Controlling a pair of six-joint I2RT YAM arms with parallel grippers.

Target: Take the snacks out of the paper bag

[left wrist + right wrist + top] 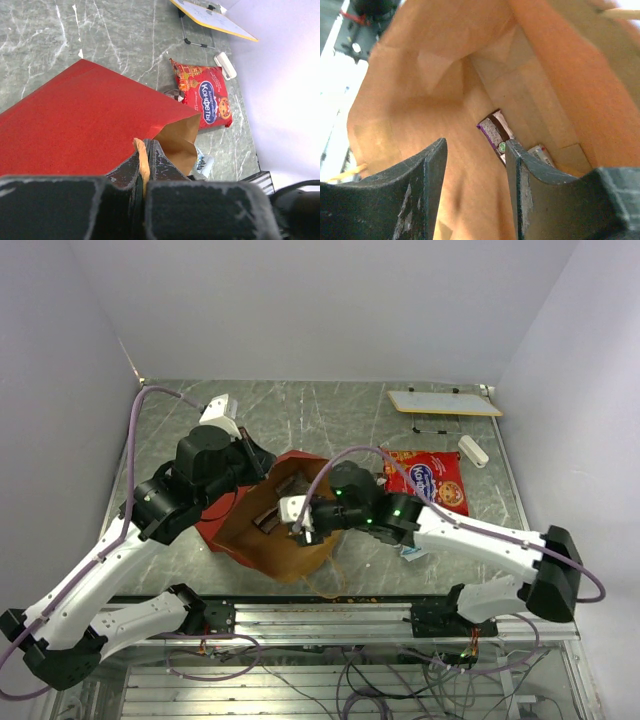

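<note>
I will next lower my right gripper deeper into the bag, toward the left in the top view, onto the purple-brown wrapper, because it lies uncovered on the bottom of the bag.
The paper bag, red outside and brown inside, lies on the table with its mouth open toward the front. My left gripper is shut on a tan strip at the bag's rim, above the red wall. My right gripper is open inside the bag, apart from a purple-brown wrapper and a silvery wrapper on the bag's bottom. The big red packet lies outside to the right and also shows in the left wrist view. A little silvery wrapper lies beside the bag.
A flat white board lies at the back right, and a small white cylinder lies near it by the right wall. Both also show in the left wrist view, the board and the cylinder. Walls close three sides.
</note>
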